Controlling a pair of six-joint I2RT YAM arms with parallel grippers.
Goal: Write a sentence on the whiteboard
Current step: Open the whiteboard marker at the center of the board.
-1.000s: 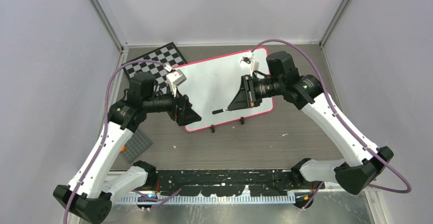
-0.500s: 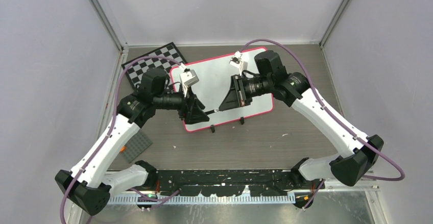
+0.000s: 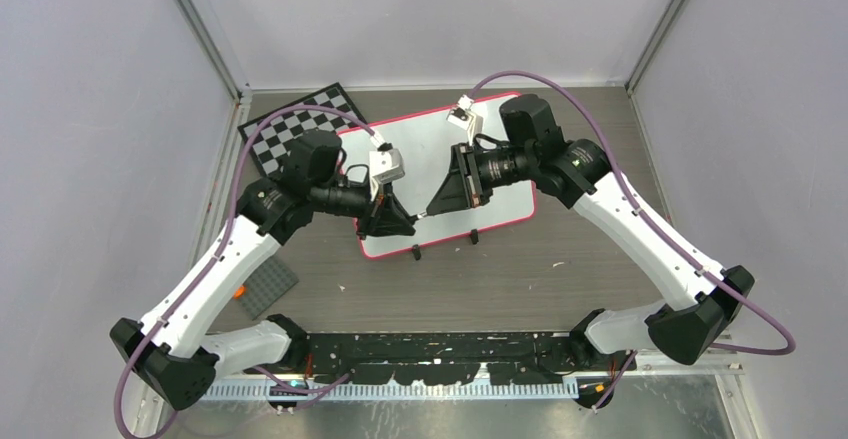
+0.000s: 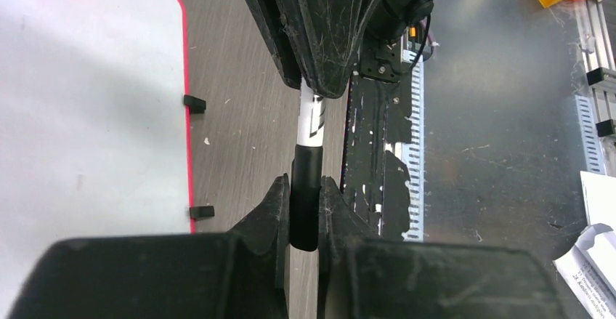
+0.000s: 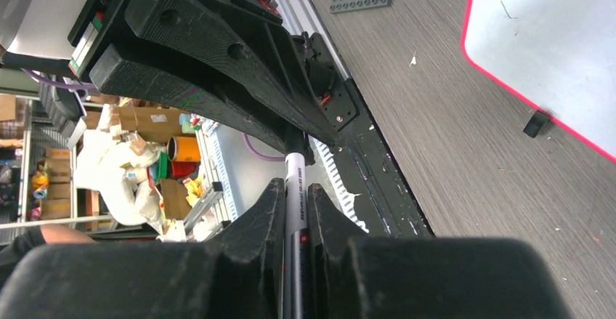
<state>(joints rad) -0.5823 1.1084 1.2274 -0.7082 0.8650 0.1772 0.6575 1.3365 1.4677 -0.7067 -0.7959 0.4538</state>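
My left gripper will next pull the black cap on the marker's end away from the marker's body, then move it down to the table (image 3: 312, 288) beside the grey studded plate.
The whiteboard (image 3: 425, 154), glossy white with a pink-red frame, lies at the table's middle back; its near edge also shows in the wrist views (image 4: 87, 101) (image 5: 552, 35). No sentence is in view on it. Above its near edge the two grippers meet tip to tip. My right gripper (image 3: 437, 209) (image 5: 294, 187) is shut on the white barrel of a marker (image 5: 293, 177). My left gripper (image 3: 408, 221) (image 4: 305, 184) is shut on the marker's black cap (image 4: 306, 195), with the white barrel (image 4: 311, 119) running on into the right gripper's fingers (image 4: 327, 57).
A checkered chessboard (image 3: 300, 124) lies partly under the whiteboard's far left corner. A grey studded plate (image 3: 268, 284) sits near the left arm. Two small black feet (image 3: 416, 251) stick out of the board's near edge. A black rail (image 3: 440, 344) lines the table front.
My left gripper moved slightly right above the board and shut on the marker's cap. The right gripper, still holding the marker, shifted slightly left.
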